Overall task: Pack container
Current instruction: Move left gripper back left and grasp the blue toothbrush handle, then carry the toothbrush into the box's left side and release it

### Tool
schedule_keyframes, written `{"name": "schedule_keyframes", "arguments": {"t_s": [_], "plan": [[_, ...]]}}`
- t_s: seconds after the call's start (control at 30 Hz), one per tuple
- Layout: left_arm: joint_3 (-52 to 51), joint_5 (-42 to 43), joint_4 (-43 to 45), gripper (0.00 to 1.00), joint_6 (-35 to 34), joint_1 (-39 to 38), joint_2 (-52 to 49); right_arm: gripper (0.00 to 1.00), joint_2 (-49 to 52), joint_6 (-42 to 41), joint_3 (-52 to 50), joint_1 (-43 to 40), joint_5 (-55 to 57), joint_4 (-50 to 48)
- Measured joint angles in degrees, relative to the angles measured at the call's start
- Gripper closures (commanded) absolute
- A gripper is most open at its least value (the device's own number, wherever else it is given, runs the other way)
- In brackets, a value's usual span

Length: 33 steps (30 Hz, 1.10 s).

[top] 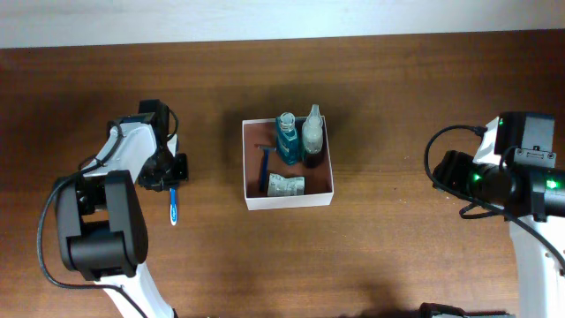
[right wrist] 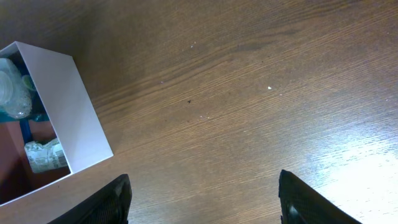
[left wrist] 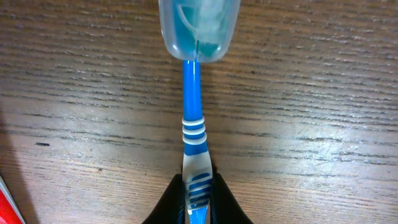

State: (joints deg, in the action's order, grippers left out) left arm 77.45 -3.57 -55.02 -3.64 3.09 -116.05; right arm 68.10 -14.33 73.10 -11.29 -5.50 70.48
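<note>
The bare part of the container beside the blue razor [top: 264, 168] lies to the right of my left gripper in the overhead view: I need to lift over the container's side, lower and release.
The container [top: 291, 200] is a square white-walled box with a reddish-brown inside at the table's middle. It holds a blue bottle [top: 287, 143], a clear bottle [top: 312, 134], a blue razor [top: 264, 168] and a crumpled pale packet [top: 287, 185]. My left gripper [top: 173, 177] is left of the box, shut on the handle of a blue-and-white toothbrush [top: 174, 208]. In the left wrist view the jaws [left wrist: 198, 202] pinch the toothbrush [left wrist: 193, 93], whose head is under a clear cap. My right gripper [right wrist: 205, 205] is open and empty, right of the box's wall [right wrist: 68, 106].
A red edge [left wrist: 7, 199] shows at the lower left of the left wrist view. Bare brown wood table [top: 397, 97] lies around the box. The right arm [top: 521, 172] is at the right edge.
</note>
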Motion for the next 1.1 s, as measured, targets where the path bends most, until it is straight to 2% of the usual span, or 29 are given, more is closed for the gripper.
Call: {"name": "schedule_keyframes", "arguments": {"t_s": [0.2, 0.33, 0.5, 0.63, 0.9, 1.1], "plan": [[0.0, 0.26, -1.31, 1.0, 0.0, -0.02, 1.25, 0.32, 0.0, 0.0, 0.0, 0.0, -0.02, 0.0], [0.0, 1.97, -2.67, 0.99, -0.02, -0.94, 8.22, 0.31, 0.0, 0.0, 0.0, 0.0, -0.02, 0.0], [0.74, 6.1, -2.43, 0.99, -1.84, -8.24, 24.15, 0.31, 0.0, 0.0, 0.0, 0.0, -0.02, 0.02], [1.38, 7.32, -2.19, 1.0, -6.1, -14.62, 29.97, 0.32, 0.0, 0.0, 0.0, 0.0, -0.02, 0.0], [1.38, 8.13, 3.76, 1.0, -13.81, -23.96, 27.87, 0.31, 0.0, 0.0, 0.0, 0.0, -0.02, 0.0], [1.38, 8.15, 7.17, 0.99, -15.56, -27.34, 24.3, 0.31, 0.0, 0.0, 0.0, 0.0, -0.02, 0.0]]}}
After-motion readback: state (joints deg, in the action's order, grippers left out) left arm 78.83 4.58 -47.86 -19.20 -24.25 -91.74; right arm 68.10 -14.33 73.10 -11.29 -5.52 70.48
